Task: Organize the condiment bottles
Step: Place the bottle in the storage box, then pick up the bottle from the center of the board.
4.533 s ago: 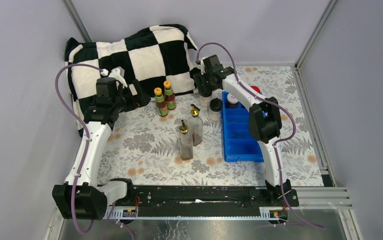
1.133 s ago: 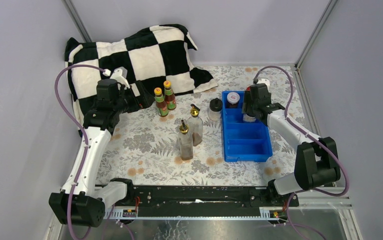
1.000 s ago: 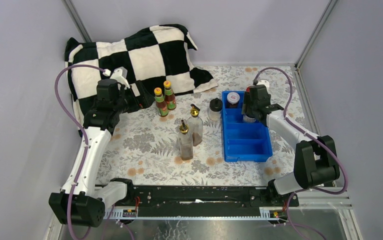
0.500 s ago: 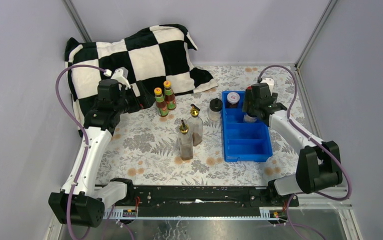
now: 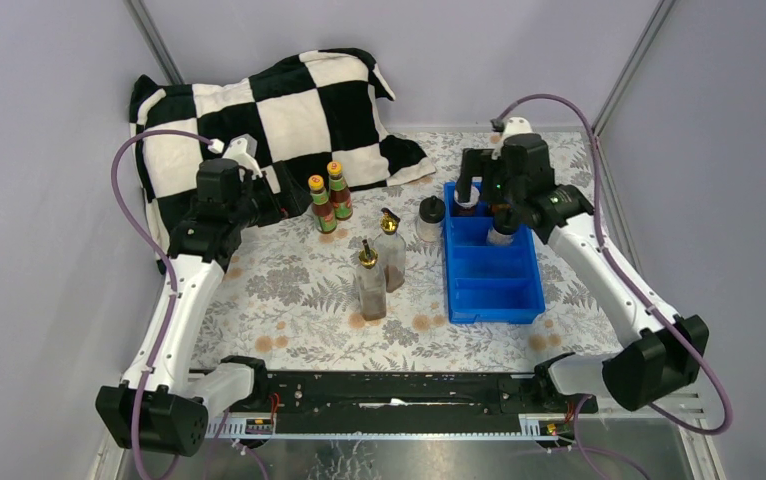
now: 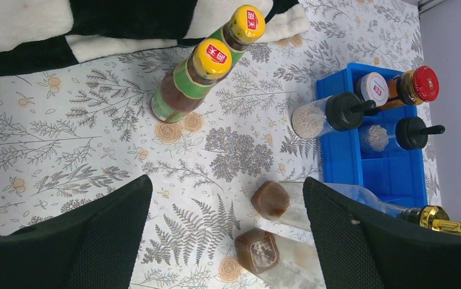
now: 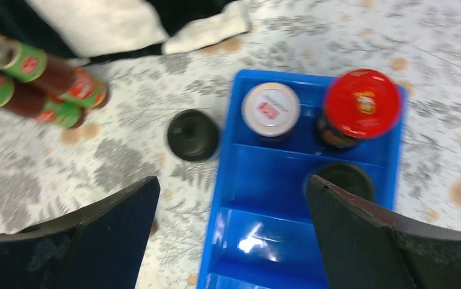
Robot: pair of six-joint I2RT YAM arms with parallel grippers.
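The right gripper shifts to the left in the top view next and descends around the black cap of the shaker outside the blue tray.
Two orange-capped sauce bottles [image 5: 326, 197] stand by the checkered cloth. Two gold-spouted bottles [image 5: 380, 268] stand mid-table. One black-capped shaker [image 5: 430, 218] stands just left of the blue tray [image 5: 494, 290]. The other shaker [image 5: 500, 228] stands in the tray's second row, right side. The white-lidded jar [image 7: 270, 109] and red-lidded jar [image 7: 362, 103] fill the tray's back row. My right gripper [image 5: 486, 195] hovers open and empty above the tray's back end [image 7: 233, 186]. My left gripper [image 5: 281, 203] is open and empty, left of the orange-capped bottles [image 6: 226, 186].
A black-and-white checkered cloth [image 5: 259, 110] is heaped at the back left, right behind the orange-capped bottles. The enclosure's grey walls close in the table on three sides. The tray's front compartments [image 7: 276, 229] hold nothing.
The right gripper carried a shaker from the table's back into the tray, let it go, then rose and moved back-left. The left arm has stayed still.
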